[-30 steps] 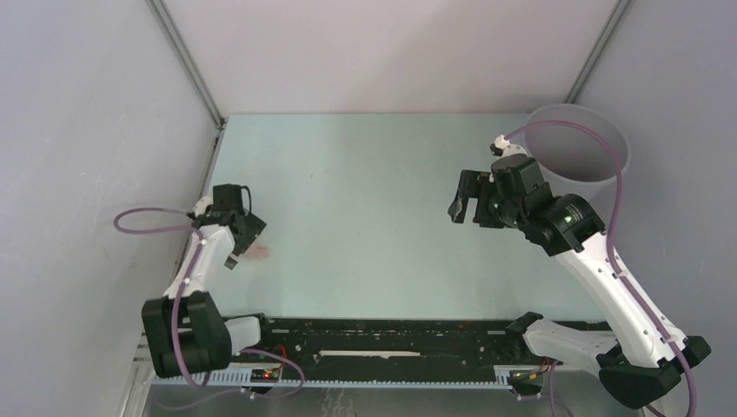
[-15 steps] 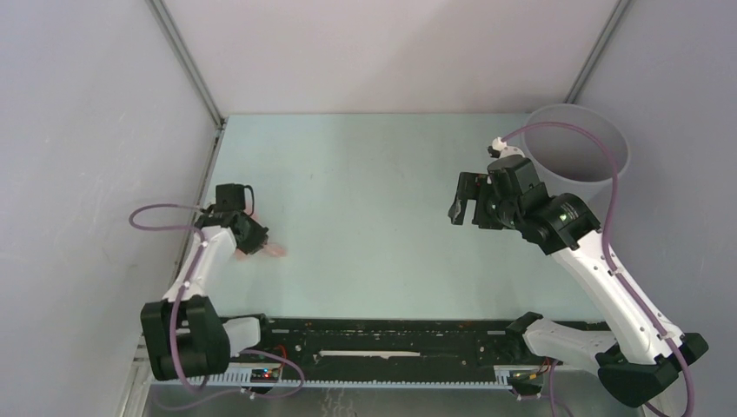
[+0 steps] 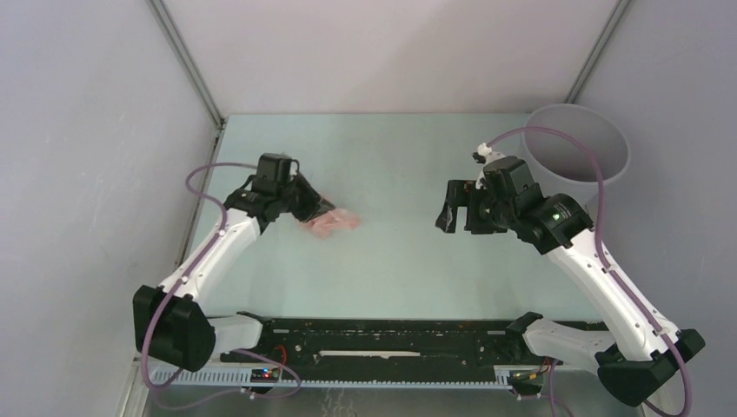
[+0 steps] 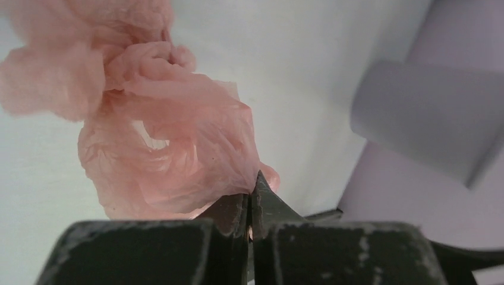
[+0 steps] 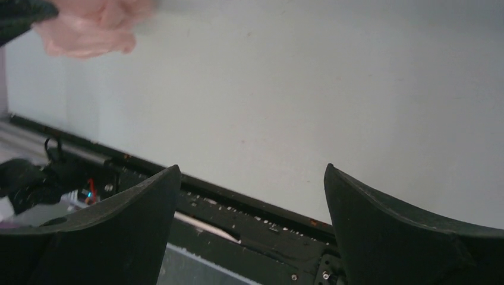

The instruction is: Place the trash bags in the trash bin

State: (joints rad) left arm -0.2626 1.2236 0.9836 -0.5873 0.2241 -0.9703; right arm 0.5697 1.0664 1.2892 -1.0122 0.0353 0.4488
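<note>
My right gripper will next move its open fingers toward the trash bag's loose film (image 3: 338,221) (image 5: 92,37) and close, because the film hangs to its left in the top view.
The trash bag (image 3: 331,222) is a crumpled pale-pink film bundle, hanging from my left gripper (image 3: 315,211) left of the table's middle. In the left wrist view the bag (image 4: 166,142) billows ahead of the left gripper (image 4: 254,190), whose jaws are shut on a pinch of its film. The light-grey round trash bin (image 3: 578,152) stands at the back right corner, seen also as the trash bin (image 4: 434,119) in the left wrist view. My right gripper (image 3: 456,214) hangs open in mid-air left of the bin, nothing between its fingers (image 5: 380,225). The pink bag (image 5: 89,27) shows at the top left of the right wrist view.
Grey enclosure walls with metal corner posts (image 3: 187,69) close in the pale table (image 3: 391,269). A black rail (image 3: 382,334) with both arm bases runs along the near edge. Purple cables loop from each arm.
My left gripper has shut on the pink bag near the left wall and carried it up and right towards the middle. The right gripper has drifted slightly left, still open.
</note>
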